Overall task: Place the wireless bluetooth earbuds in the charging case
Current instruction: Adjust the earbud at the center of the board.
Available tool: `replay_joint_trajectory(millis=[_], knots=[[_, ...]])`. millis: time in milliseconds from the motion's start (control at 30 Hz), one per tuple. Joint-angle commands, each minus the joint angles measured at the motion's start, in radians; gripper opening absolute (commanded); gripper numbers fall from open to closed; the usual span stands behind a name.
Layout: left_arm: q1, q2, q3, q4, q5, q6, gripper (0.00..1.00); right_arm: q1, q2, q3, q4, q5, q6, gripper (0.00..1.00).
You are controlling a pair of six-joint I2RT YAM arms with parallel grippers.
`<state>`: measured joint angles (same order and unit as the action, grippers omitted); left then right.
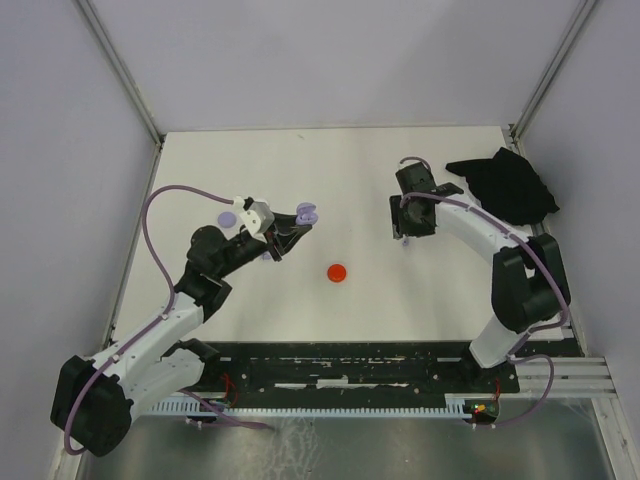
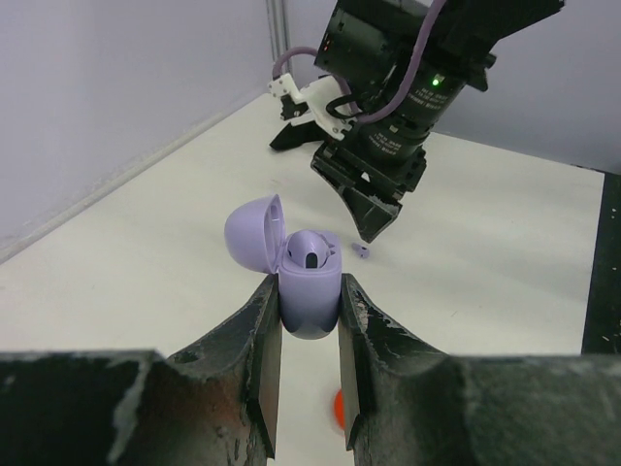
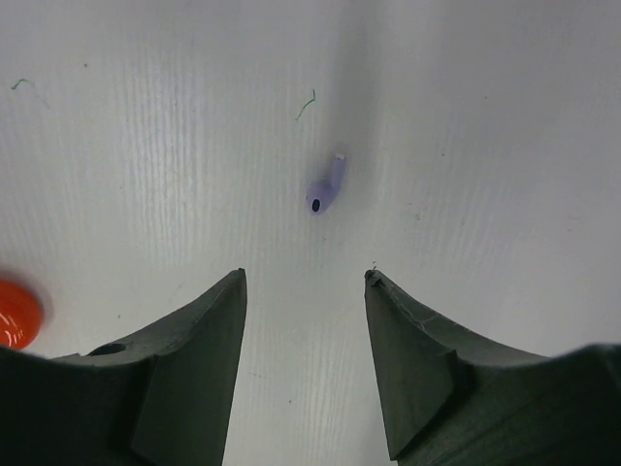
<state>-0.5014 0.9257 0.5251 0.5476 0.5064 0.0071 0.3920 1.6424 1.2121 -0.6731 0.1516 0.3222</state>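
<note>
My right gripper lowers and turns next until its open fingers straddle the tiny lilac earbud, which lies at an angle to them, below on the tabletop.
My left gripper is shut on an open lilac charging case, held above the table with its lid swung back to the left; the case also shows in the top view. A tiny lilac earbud lies on the white table just ahead of my right gripper, which is open, empty and points down at it. The earbud also shows in the left wrist view and in the top view under the right gripper. I cannot tell whether the case's dark socket holds an earbud.
A red round disc lies mid-table and shows in the right wrist view. A lilac disc lies beside the left arm. A black cloth lies at the back right. White walls enclose the table.
</note>
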Motion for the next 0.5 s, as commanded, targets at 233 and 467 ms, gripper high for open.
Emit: replay_joint_trajectory(millis=[233, 467], knots=[[-0.003, -0.008, 0.038, 0.028, -0.002, 0.040, 0.03, -0.057, 0.192, -0.004, 0.097, -0.060, 0.087, 0.61], [-0.004, 0.000, 0.039, 0.034, 0.003, 0.036, 0.03, -0.061, 0.248, 0.003, 0.121, -0.194, 0.126, 0.61]])
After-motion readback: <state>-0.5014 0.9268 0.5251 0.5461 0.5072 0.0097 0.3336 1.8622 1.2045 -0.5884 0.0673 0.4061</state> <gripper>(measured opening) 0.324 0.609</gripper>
